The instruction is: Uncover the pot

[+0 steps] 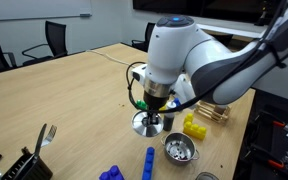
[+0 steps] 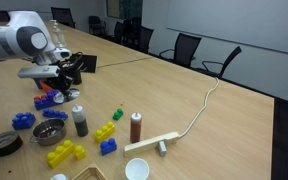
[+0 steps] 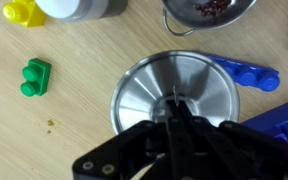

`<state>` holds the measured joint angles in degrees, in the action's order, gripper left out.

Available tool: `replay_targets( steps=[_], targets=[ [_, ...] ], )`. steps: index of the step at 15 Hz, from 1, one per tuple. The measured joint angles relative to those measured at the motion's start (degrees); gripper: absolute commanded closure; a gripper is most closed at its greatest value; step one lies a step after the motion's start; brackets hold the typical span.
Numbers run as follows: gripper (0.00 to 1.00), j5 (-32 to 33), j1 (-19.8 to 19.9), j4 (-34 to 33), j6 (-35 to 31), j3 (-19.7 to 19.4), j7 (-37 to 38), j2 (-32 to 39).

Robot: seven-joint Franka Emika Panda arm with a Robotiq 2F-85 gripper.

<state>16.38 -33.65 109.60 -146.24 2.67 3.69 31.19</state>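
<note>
The spot on the tabletop (image 2: 98,109) (image 3: 90,122) beside the green block is bare, so my gripper needs to move outward next, away from the pot, lower the lid there and let go of its knob.
The steel pot (image 1: 179,150) stands open on the wooden table, with small red bits inside; it also shows in an exterior view (image 2: 49,130) and at the top edge of the wrist view (image 3: 209,12). The flat round steel lid (image 3: 144,95) is beside the pot, not over it, well above the table top (image 1: 144,123). My gripper (image 3: 174,103) is shut on the lid's knob from above; it shows in both exterior views (image 1: 155,108) (image 2: 62,88). The lid does not touch the table.
Around the lid are blue blocks (image 3: 254,75), a green block (image 3: 34,75), a yellow block (image 3: 22,12) and a shaker (image 2: 80,120). A brown bottle (image 2: 136,127), a white mug (image 2: 136,170), a power strip (image 2: 152,143) and a cable (image 2: 209,100) lie farther off.
</note>
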Motion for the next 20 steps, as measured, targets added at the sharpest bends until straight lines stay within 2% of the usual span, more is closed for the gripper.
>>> replay_targets(
  steps=[4, 6, 11, 15, 16, 17, 20],
  targets=[
    [0.99, 0.14, 5.77, -11.26, 3.19, 1.65, -10.66, 9.64],
    [0.99, 0.62, 7.37, -17.49, 6.21, 2.04, -15.11, 13.94],
    [0.99, 1.82, 8.73, -32.31, 15.76, 2.95, -24.44, 23.58],
    [0.99, 2.41, 8.47, -41.84, 20.64, 3.31, -28.52, 30.96],
    [0.71, 2.41, 8.42, -43.82, 21.11, 3.40, -29.11, 32.39],
    [0.70, 2.41, 8.37, -45.50, 21.52, 3.47, -29.53, 33.47],
    [0.50, 2.41, 8.12, -49.45, 23.55, 3.93, -30.25, 35.09]
  ],
)
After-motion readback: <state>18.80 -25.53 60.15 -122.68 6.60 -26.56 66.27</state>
